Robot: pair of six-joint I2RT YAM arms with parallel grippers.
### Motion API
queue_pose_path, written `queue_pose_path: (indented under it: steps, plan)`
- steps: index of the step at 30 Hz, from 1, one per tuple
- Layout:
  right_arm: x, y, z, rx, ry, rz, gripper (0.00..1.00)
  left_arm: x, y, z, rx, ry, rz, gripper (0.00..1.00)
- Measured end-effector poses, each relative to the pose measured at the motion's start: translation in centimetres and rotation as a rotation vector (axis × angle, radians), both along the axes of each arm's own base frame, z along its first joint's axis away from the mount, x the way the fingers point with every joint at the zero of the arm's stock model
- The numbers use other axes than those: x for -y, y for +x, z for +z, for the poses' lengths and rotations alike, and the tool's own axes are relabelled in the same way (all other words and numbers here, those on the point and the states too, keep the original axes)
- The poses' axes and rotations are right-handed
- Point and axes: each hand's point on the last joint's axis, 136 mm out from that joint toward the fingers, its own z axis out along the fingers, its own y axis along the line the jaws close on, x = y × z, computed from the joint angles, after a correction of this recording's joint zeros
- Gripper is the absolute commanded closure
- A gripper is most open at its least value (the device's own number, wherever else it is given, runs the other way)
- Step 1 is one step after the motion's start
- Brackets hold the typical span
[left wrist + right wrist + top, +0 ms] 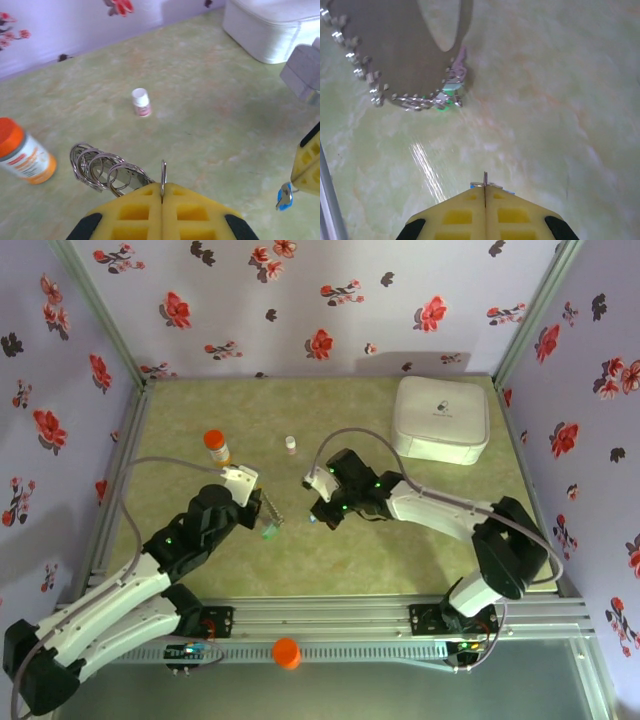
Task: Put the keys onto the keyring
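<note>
The blue key goes down and back with my right gripper next and comes free there, since the bare tabletop clear of the keyring [344, 544] lies below and behind it.
My left gripper [162, 189] is shut on a thin metal ring standing edge-on between its yellow fingers; this ring belongs to the keyring [102, 167], whose linked silver loops trail left onto the table. From above, the left gripper [265, 507] holds that chain just over the green key [268, 532]. My right gripper [485, 187] is shut on the blue key [506, 190], with its small ring poking up between the pads. The blue key [284, 196] hangs at the right of the left wrist view. In the right wrist view the keyring [370, 87] curves round to the green key [448, 95]. The black key is out of view.
An orange-capped bottle [216, 446] stands behind the left gripper, with a tiny white bottle [291, 444] near the table's middle. The white rounded box [441, 418] sits at the back right. My right gripper [316, 515] hovers a short gap right of the left one.
</note>
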Motion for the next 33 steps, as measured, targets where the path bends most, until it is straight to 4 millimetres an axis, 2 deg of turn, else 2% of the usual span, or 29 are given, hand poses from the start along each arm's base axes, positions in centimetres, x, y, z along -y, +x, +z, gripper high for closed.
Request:
queue_pose_path:
  steps: [4,7,12,17,21,28,33]
  plan:
    - [2.7,-1.5,0.1,-0.083,-0.035,-0.133,1.00,1.7,0.3,-0.5,-0.007,0.002,-0.066,1.00]
    - [4.2,-3.1,-0.9,-0.170,-0.064,-0.199,1.00,2.7,0.5,-1.3,-0.025,0.008,-0.095,1.00]
    - [5.3,-4.9,-2.9,-0.299,-0.117,-0.255,1.00,3.6,0.6,-2.1,-0.047,0.008,-0.127,1.00]
    - [5.6,-5.8,-4.8,-0.386,-0.186,-0.249,1.00,4.0,0.6,-1.9,-0.048,0.002,-0.143,1.00]
    - [5.8,-5.6,-6.4,-0.431,-0.265,-0.238,1.00,4.1,0.6,-1.6,-0.044,0.000,-0.148,1.00]
    - [5.0,-4.1,-7.0,-0.433,-0.297,-0.215,1.00,4.1,0.6,-1.6,-0.041,0.005,-0.151,1.00]
    - [4.8,-3.7,-8.0,-0.444,-0.327,-0.208,1.00,4.1,0.6,-1.6,-0.041,0.005,-0.151,1.00]
